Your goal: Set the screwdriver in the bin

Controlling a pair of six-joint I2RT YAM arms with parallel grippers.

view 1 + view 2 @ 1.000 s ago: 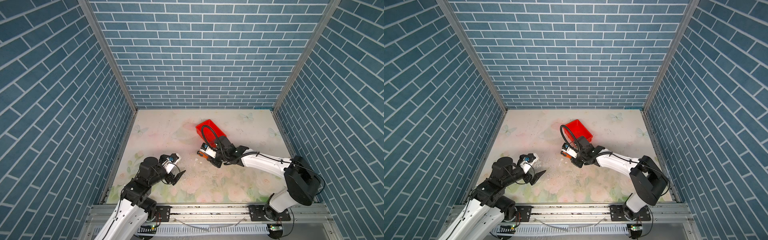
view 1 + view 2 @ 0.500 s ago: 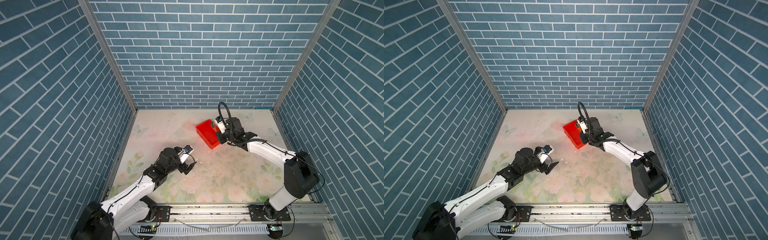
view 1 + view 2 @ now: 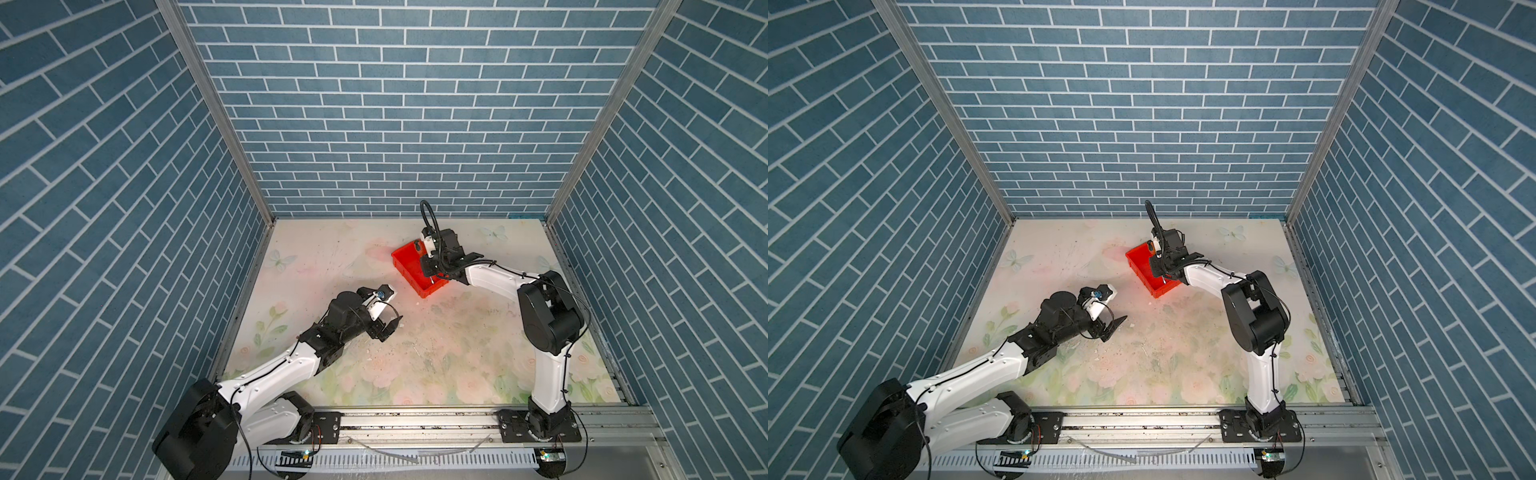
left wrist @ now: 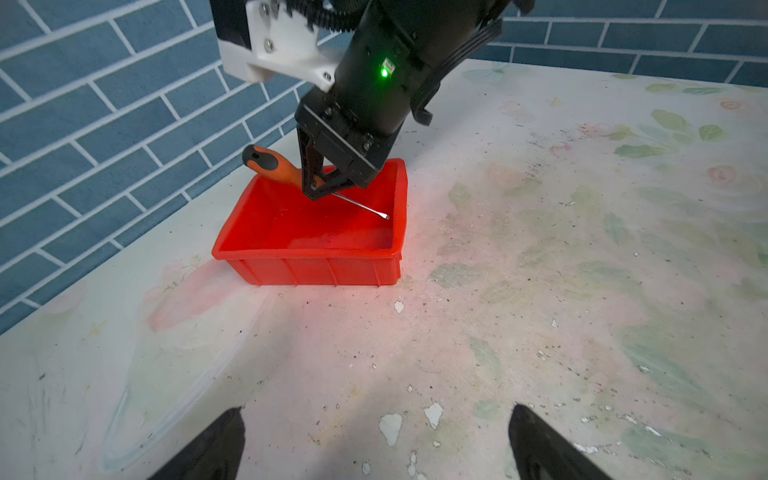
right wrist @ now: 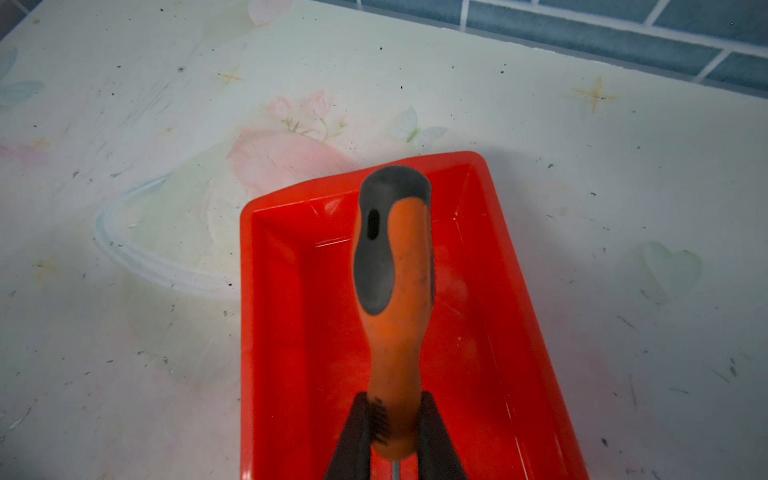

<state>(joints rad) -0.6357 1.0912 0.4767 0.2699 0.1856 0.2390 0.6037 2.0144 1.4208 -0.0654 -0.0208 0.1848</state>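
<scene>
The right gripper moves down toward the red bin's bottom next and releases the screwdriver (image 4: 270, 162), since its black butt still stands above the bin's rim.
The red bin (image 3: 406, 266) (image 3: 1142, 272) stands on the floral table about midway between left and right. My right gripper (image 4: 322, 189) (image 5: 392, 399) hangs over the bin (image 4: 307, 251) (image 5: 291, 332), shut on the screwdriver (image 4: 270, 162) (image 5: 395, 270) at the lower end of its orange handle. The tool is tilted: the black butt rises above one short rim and the thin shaft tip points down inside the bin near the opposite wall. My left gripper (image 3: 386, 311) (image 4: 376, 415) is open and holds nothing, low over the table, in front of the bin and left of it.
Blue brick-pattern walls close in the table on three sides. White paint chips (image 4: 390, 428) and dark specks lie on the table near my left gripper. A metal rail (image 3: 415, 419) runs along the front edge.
My right gripper has carried the screwdriver from the table in front of the bin to above it. My left arm has stretched forward toward the middle of the table.
</scene>
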